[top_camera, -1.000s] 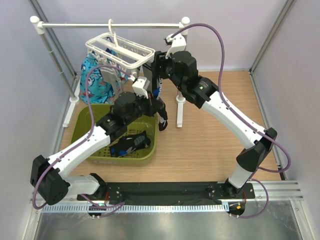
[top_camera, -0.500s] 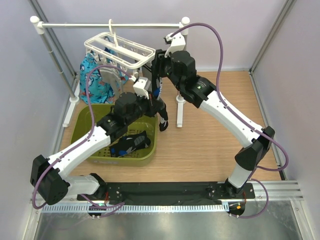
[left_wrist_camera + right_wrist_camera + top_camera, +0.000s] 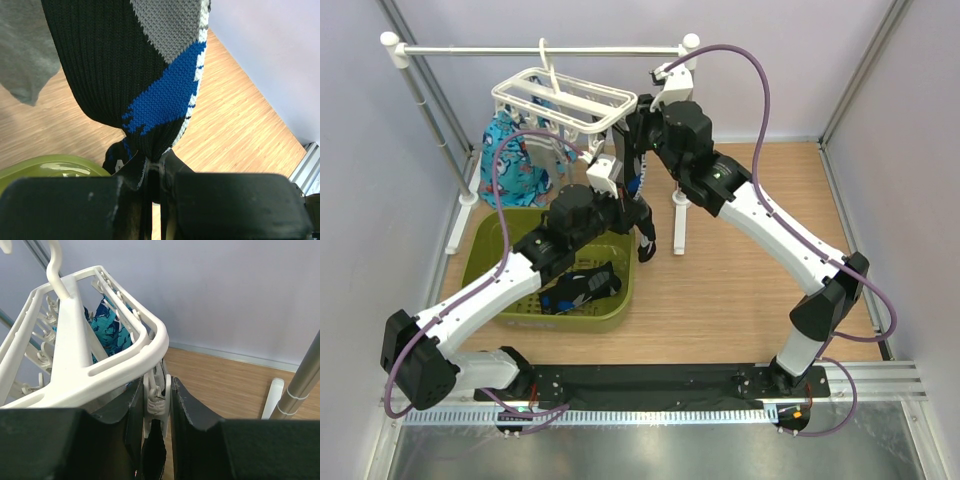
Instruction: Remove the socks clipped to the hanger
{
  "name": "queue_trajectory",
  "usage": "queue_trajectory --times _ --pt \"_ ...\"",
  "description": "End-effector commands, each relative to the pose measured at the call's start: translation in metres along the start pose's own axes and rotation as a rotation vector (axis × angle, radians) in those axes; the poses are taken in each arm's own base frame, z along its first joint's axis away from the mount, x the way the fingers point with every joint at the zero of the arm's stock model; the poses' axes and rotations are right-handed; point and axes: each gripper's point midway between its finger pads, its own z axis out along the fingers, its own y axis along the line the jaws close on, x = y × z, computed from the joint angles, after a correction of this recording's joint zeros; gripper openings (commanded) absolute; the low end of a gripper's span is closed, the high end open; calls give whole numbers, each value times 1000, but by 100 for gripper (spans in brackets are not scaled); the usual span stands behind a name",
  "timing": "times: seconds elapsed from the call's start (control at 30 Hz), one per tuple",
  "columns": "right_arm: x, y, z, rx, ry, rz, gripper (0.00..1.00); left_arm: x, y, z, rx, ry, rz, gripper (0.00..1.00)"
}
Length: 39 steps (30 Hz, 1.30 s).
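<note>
The sock will be pulled away next by my left gripper, to the left in the top view, over the basket, because my right gripper presses the clip.
The white hanger (image 3: 560, 100) hangs by its hook from the rail, and its frame (image 3: 85, 365) fills the left of the right wrist view. A black sock (image 3: 110, 65) with blue, grey and white marks hangs from its near right corner. My left gripper (image 3: 155, 167) is shut on the sock's middle, seen from above (image 3: 626, 206) over the basket's right rim. My right gripper (image 3: 159, 385) is at that corner (image 3: 623, 135), both fingers pressed against a white clip (image 3: 158, 397) that holds the sock's top (image 3: 154, 452).
A green basket (image 3: 490, 262) below the hanger holds black socks (image 3: 582, 284). A blue patterned fabric (image 3: 512, 165) and a grey sock (image 3: 22, 55) hang from other clips. The white rail (image 3: 540, 47) rests on poles; one pole (image 3: 682, 215) stands right of my grippers.
My right gripper's jaws have closed in onto the clip at the hanger's corner. The left gripper has kept its hold on the sock's middle without moving.
</note>
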Motion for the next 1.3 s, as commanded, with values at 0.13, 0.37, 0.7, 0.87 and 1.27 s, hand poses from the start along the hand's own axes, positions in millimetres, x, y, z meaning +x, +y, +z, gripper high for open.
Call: queue_trajectory --times 0.13,0.37,0.7,0.87,1.27 --pt "-36 3 -13 -19 -97 47 1 -18 -3 -13 -21 -49 -22 0" --pt "-40 3 -17 -25 -99 31 1 -24 43 -66 -337 2 -66 0" --pt "-26 2 -13 -22 -68 27 1 -57 98 -166 -708 1 -62 0" --pt "-20 1 -13 -24 -53 20 1 -34 139 -186 -877 80 -134 0" --pt "-5 -14 -23 -33 23 -66 55 -26 146 -149 -665 26 -280 86"
